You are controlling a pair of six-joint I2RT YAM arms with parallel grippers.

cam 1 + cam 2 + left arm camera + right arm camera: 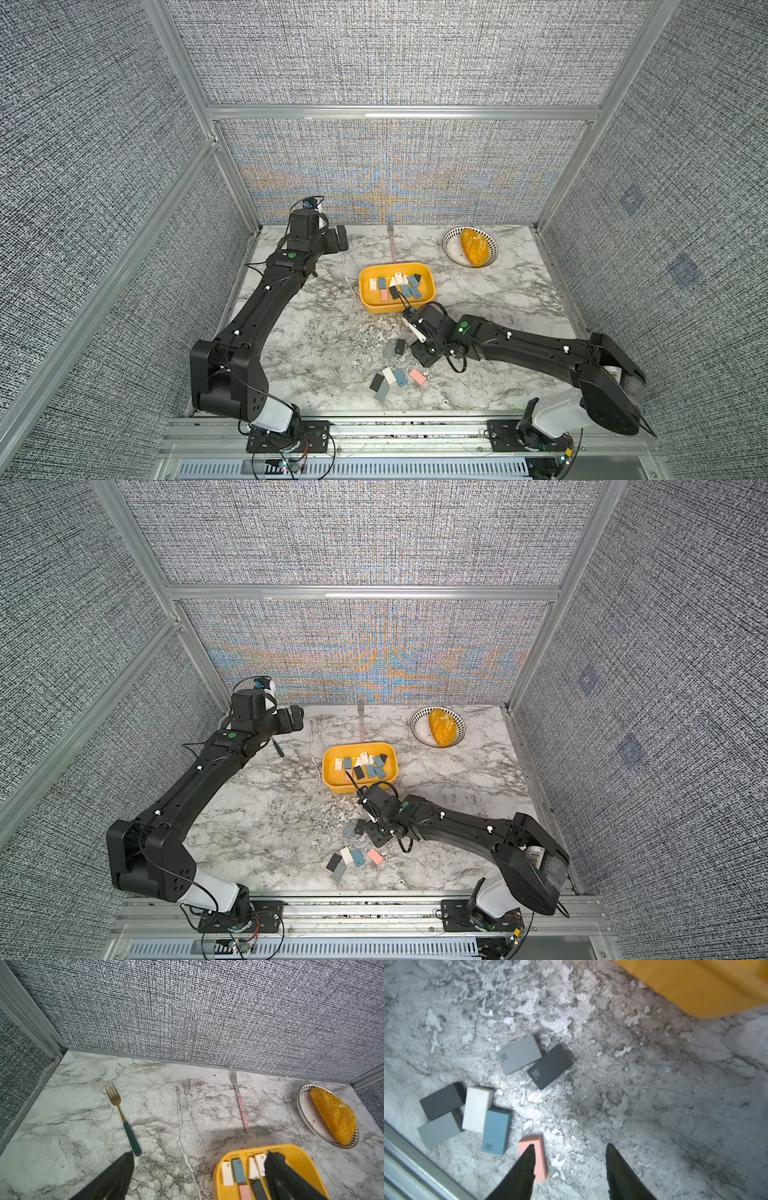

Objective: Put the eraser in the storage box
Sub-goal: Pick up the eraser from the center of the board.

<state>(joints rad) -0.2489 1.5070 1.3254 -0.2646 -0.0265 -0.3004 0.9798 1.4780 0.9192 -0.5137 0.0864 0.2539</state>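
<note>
The loose pink eraser (pixel 539 1163) is below and behind my right gripper, clear of the blue (pixel 497 1131) one, so I should next move this gripper back and lower its fingers around it.
The yellow storage box (pixel 365 300) (pixel 329 777) sits mid-table and holds several erasers (pixel 405 286). More erasers lie loose in front of it: a grey (pixel 518 1054) and a dark one (pixel 550 1066) side by side, then a cluster with a white (pixel 477 1108), a blue (pixel 497 1131) and a pink eraser (pixel 541 1159). My right gripper (pixel 420 353) (pixel 570 1145) hovers open over bare marble between box and cluster, one fingertip overlapping the pink eraser in the right wrist view. My left gripper (pixel 338 239) (pixel 200 1153) stands wide open at the back left, holding nothing.
A white bowl (pixel 451 245) with a yellow-orange lump stands at the back right. A pink-handled fork (pixel 393 245) lies behind the box. A green-handled fork (pixel 124 1118) lies near the left gripper. Fabric walls enclose three sides; an aluminium rail (pixel 415 1163) runs along the front.
</note>
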